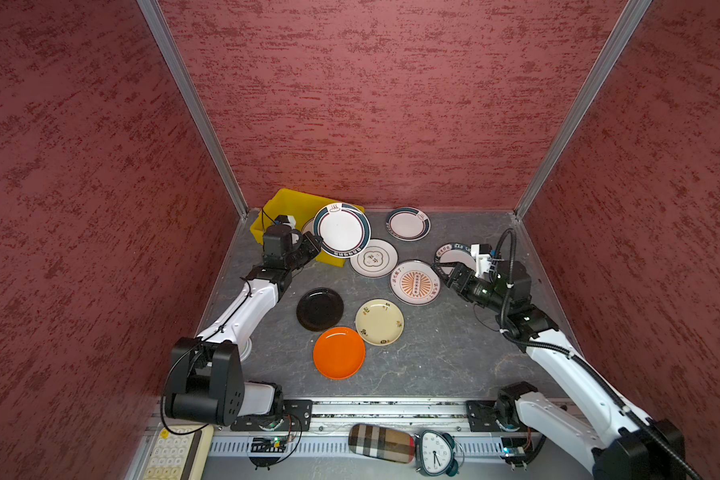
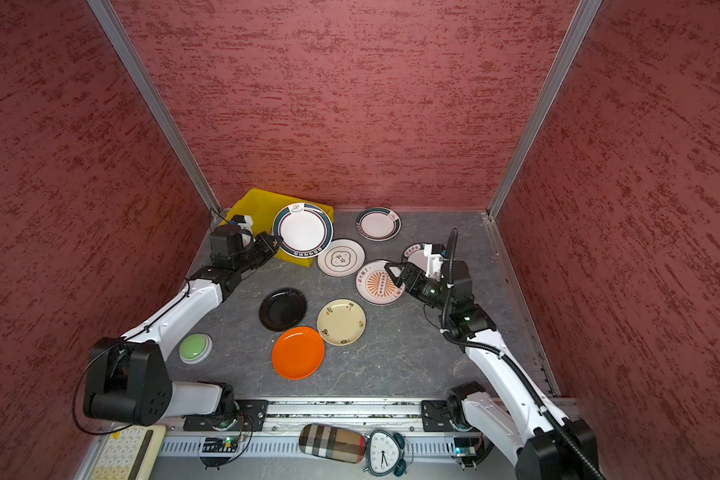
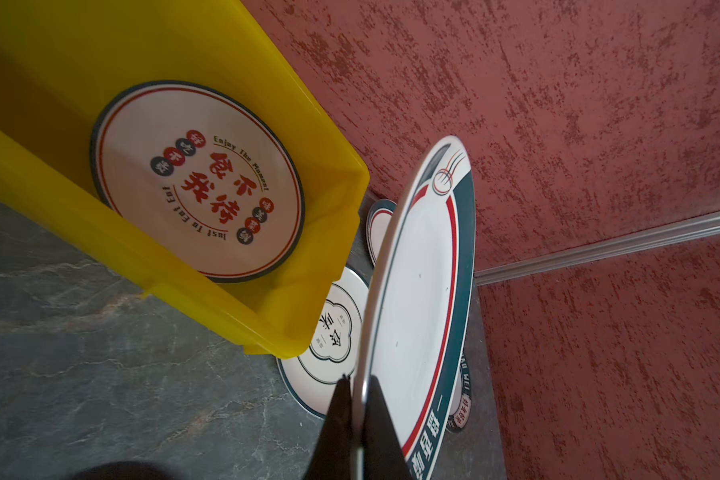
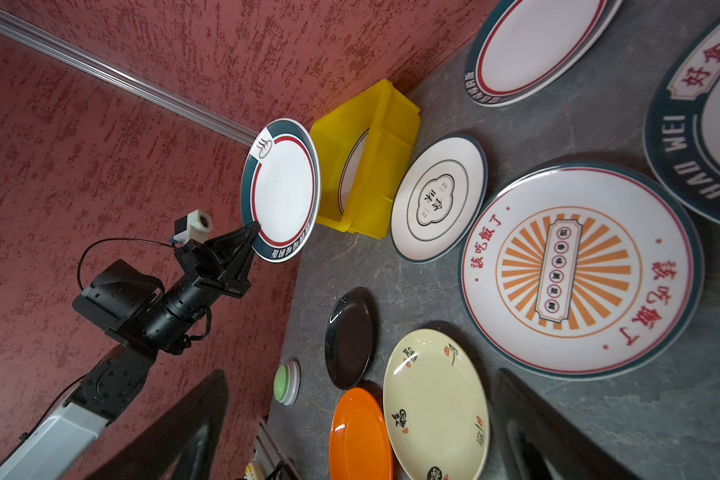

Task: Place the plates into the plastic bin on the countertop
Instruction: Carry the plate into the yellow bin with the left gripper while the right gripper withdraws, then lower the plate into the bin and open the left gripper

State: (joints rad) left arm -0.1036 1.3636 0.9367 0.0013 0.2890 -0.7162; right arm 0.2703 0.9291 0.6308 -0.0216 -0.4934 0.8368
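Next, my left gripper moves outward and down to release the held rim over the printed plate (image 3: 200, 182), since that plate is farther outward and lower than the gripper.
My left gripper (image 1: 319, 242) (image 3: 356, 384) is shut on the rim of a white plate with a dark teal rim (image 1: 341, 230) (image 3: 416, 299), which it holds tilted in the air over the near corner of the yellow plastic bin (image 1: 283, 205) (image 3: 246, 320). One printed plate (image 3: 196, 183) lies inside the bin. On the countertop (image 1: 433, 357) lie a cloud-outline plate (image 1: 373, 258), a sunburst plate (image 1: 414, 282), another teal-rimmed plate (image 1: 408, 223), and black (image 1: 319, 309), cream floral (image 1: 379, 322) and orange (image 1: 339, 353) plates. My right gripper (image 1: 444, 274) (image 4: 362, 432) hovers open and empty at the sunburst plate's right edge.
Another lettered plate (image 1: 454, 252) lies partly under the right arm. A green push button (image 2: 195, 348) sits by the left arm's base. Red walls close in three sides. A clock (image 1: 435, 451), a checked case (image 1: 381, 442) and a keypad (image 1: 171, 455) lie beyond the front rail.
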